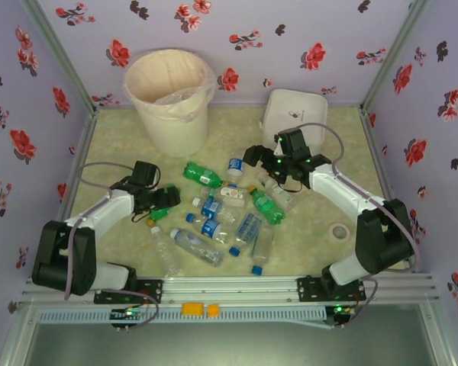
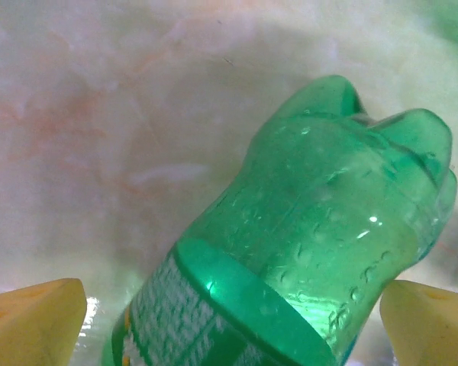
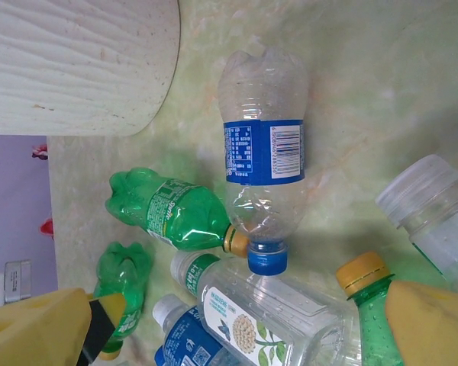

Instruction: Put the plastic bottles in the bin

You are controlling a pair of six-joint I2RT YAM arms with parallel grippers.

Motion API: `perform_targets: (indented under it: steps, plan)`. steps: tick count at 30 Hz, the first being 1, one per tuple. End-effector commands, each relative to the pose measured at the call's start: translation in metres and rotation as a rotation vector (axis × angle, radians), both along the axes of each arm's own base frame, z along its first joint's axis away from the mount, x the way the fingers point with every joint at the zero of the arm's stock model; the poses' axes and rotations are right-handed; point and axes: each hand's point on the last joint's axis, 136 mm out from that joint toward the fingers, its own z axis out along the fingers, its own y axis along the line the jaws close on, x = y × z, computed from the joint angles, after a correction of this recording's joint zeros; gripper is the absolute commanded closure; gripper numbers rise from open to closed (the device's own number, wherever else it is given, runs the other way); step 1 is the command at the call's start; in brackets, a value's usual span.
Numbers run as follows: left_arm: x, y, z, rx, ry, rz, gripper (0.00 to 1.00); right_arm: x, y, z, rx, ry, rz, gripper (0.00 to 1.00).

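Observation:
My left gripper lowers a little around the green bottle's middle part beside the label next, then closes on the bottle.
Several plastic bottles [image 1: 229, 217], clear and green, lie scattered mid-table. The cream bin [image 1: 168, 99] with its pale bag stands at the back left; its wall [image 3: 76, 61] fills the top left corner of the right wrist view. My left gripper [image 1: 159, 206] is open and low over a green bottle [image 2: 313, 252], which lies between the yellow fingertips [image 2: 30, 320]. My right gripper [image 1: 261, 164] hangs open above the pile. Beneath it [image 3: 233, 324] lies a clear flower-labelled bottle [image 3: 290, 320], with a blue-labelled bottle [image 3: 263, 152] and a green bottle [image 3: 175, 210] beyond.
A flat white square lidded box [image 1: 294, 114] sits at the back right behind the right arm. A small tape roll [image 1: 339, 231] lies near the right arm's base. Flowered walls close in the table on three sides.

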Motion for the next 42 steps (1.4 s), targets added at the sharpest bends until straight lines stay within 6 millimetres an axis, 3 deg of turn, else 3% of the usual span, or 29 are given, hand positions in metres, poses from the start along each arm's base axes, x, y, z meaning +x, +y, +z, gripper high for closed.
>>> perform_targets:
  steps: [1, 7, 17, 23, 28, 34, 37, 42]
  plan:
    - [0.009, 0.008, 0.001, 0.067, -0.004, 0.024, 0.02, 0.004, 0.0, 0.005, -0.017, -0.013, -0.012, 0.0]
    - [0.014, 0.011, -0.009, 0.098, 0.042, 0.039, 0.06, 0.0, -0.005, 0.003, -0.041, -0.017, -0.015, 0.0]
    - [0.019, 0.014, -0.015, 0.143, 0.069, 0.034, 0.24, -0.002, -0.01, 0.002, -0.065, -0.024, -0.02, 0.0]
    - [0.024, 0.021, -0.008, 0.186, 0.051, 0.034, 0.42, -0.002, -0.01, 0.0, -0.064, -0.022, -0.021, 0.0]
    - [0.031, 0.025, 0.012, 0.226, 0.013, 0.018, 0.54, 0.001, -0.005, 0.002, -0.06, -0.021, 0.006, 0.0]
    - [0.041, 0.044, 0.061, 0.282, -0.099, 0.049, 0.56, 0.004, -0.004, 0.008, -0.063, -0.051, 0.013, 0.0]
    - [0.046, 0.055, 0.103, 0.281, -0.185, 0.082, 0.57, 0.004, -0.003, 0.011, -0.065, -0.064, 0.027, 0.0]
    - [0.049, 0.067, 0.191, 0.261, -0.391, 0.117, 0.6, 0.004, 0.004, 0.02, -0.046, -0.108, 0.081, 0.0]
